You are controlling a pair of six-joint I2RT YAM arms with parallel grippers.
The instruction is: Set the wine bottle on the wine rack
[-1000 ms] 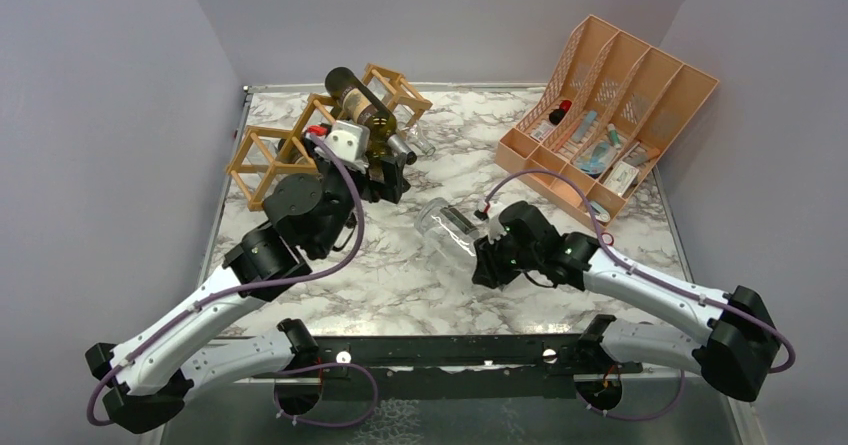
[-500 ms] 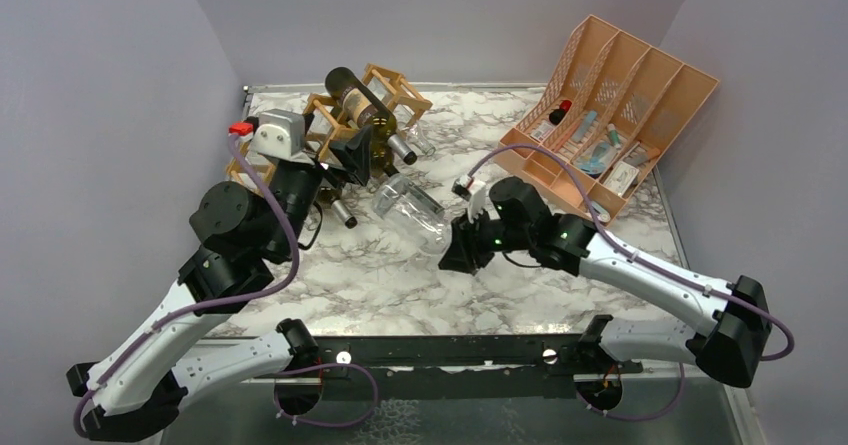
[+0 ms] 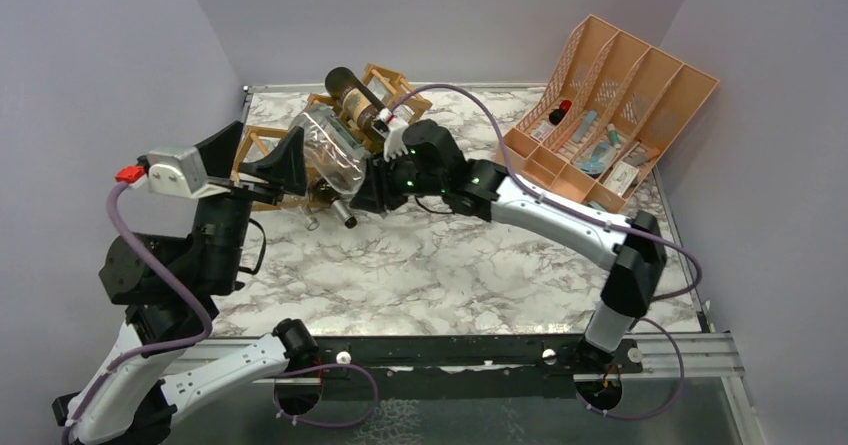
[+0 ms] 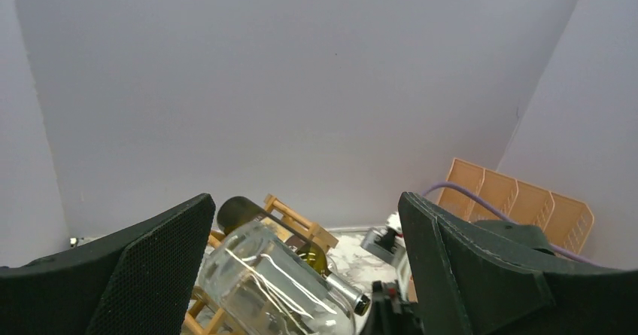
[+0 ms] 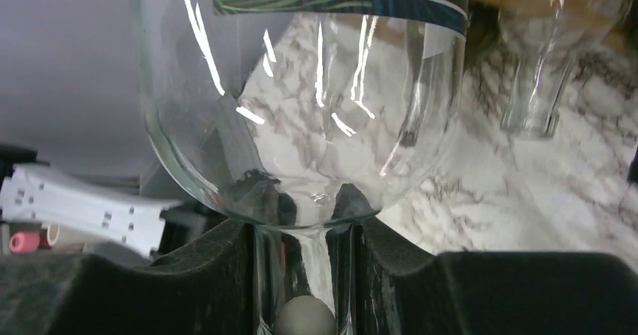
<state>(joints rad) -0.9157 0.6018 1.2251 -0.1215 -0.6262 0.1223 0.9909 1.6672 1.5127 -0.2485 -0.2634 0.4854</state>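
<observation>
Next, my right gripper will shift to the left in the top view and down, over the rack's bare end (image 3: 265,145), as the dark bottle fills the place beside it.
The wine rack (image 3: 403,86) is a tan wooden lattice at the back left. A dark wine bottle (image 3: 356,101) lies on top of it. My right gripper (image 3: 373,187) is shut on the neck of a clear glass wine bottle (image 3: 330,145) and holds its body in the air above the rack. In the right wrist view the neck (image 5: 302,275) sits between both fingers (image 5: 203,278). My left gripper (image 3: 258,155) is open and empty, raised left of the rack. In its wrist view the clear bottle (image 4: 263,293) and the rack (image 4: 299,223) show between the spread fingers (image 4: 154,275).
Another clear bottle lies low in the rack, its neck (image 3: 341,211) pointing out over the marble table (image 3: 450,275); the neck also shows in the right wrist view (image 5: 530,102). A peach slotted organizer (image 3: 610,95) with small items stands at the back right. Grey walls enclose the table.
My right arm has carried the clear bottle from mid-table to the rack at the back left. My left arm has pulled back from the rack and risen, gripper open.
</observation>
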